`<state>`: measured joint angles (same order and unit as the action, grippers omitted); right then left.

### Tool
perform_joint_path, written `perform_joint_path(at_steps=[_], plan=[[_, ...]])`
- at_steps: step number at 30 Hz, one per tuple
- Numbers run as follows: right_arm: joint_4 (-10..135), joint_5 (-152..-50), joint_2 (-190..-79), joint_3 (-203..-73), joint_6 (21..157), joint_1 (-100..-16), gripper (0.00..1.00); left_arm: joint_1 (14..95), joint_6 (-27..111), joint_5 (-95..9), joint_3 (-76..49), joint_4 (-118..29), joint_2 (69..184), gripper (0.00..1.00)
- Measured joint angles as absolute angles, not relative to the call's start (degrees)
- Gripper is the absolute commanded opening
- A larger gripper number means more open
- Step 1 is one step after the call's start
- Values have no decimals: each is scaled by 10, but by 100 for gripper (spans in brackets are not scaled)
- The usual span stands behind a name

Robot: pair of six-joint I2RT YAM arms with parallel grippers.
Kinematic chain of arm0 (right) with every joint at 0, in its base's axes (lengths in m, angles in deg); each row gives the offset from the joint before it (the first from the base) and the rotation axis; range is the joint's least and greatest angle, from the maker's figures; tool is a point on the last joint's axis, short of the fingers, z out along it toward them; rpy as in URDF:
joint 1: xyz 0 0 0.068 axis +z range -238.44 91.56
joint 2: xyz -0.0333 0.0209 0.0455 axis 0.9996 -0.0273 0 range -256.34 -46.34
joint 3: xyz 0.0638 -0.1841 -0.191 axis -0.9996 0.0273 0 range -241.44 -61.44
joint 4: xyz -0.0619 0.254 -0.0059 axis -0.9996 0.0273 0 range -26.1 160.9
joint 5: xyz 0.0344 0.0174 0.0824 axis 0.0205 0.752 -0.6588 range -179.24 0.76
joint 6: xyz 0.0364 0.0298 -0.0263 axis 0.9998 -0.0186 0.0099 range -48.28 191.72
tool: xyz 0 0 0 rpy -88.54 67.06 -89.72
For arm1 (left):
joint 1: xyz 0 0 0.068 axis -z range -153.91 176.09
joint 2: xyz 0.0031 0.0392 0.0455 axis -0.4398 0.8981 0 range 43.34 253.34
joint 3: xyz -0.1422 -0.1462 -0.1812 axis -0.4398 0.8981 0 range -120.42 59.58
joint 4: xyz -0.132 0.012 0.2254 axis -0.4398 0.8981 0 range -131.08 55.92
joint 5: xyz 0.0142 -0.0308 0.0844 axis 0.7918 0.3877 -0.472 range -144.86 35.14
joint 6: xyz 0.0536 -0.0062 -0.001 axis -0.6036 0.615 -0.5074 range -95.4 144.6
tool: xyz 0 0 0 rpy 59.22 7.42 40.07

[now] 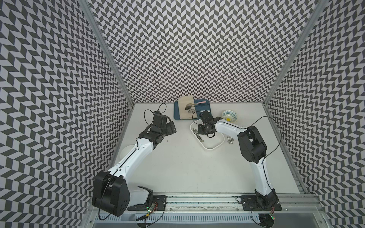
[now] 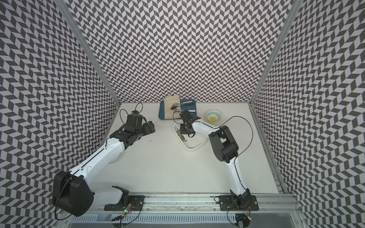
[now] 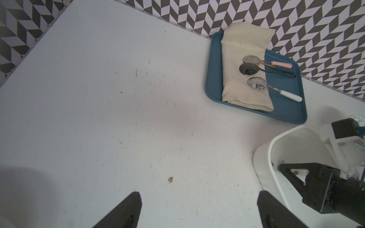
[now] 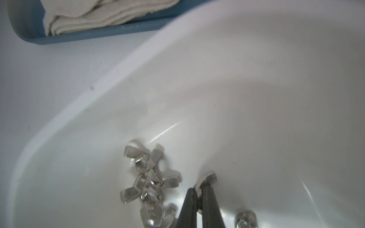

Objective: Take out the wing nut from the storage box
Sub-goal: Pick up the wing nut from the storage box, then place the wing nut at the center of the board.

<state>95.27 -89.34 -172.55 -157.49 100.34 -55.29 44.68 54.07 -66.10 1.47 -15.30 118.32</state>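
Note:
Next, my right gripper lifts over the storage box's side and lowers to release on bare tabletop beside the wing nuts, as these lie beyond that side from it.
The white storage box (image 1: 212, 148) lies right of the table's middle, and both top views show it (image 2: 192, 147). Several shiny wing nuts (image 4: 148, 183) are piled on its floor near the left wall, seen from above as a small heap (image 1: 195, 133). My right gripper (image 4: 198, 190) reaches down into the box and is shut on one wing of a single wing nut (image 4: 207, 178), which sticks out past the black fingertips. My left gripper (image 3: 199, 195) hovers open and empty over bare table, left of the box (image 3: 276, 142).
A dark-blue tray (image 1: 176, 112) with a folded cloth and three spoons sits at the back wall, just behind the box. A patterned bowl (image 1: 229, 115) stands to its right. A few wing nuts (image 1: 229, 140) lie on the table right of the box.

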Motion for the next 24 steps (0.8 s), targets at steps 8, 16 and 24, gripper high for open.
perform_joint_path(at_steps=[8, 16, 24], plan=[[950, -933, -1635, -1555, 1002, -568, 0, 447, 543, -661, 15, -154, 1184, 95], [928, -973, -1476, -1418, 1007, -670, 0, 450, 546, -659, 6, -159, 1211, 95], [936, -957, -1384, -1266, 1002, -797, 1, 464, 547, -656, -29, -166, 1243, 95]])
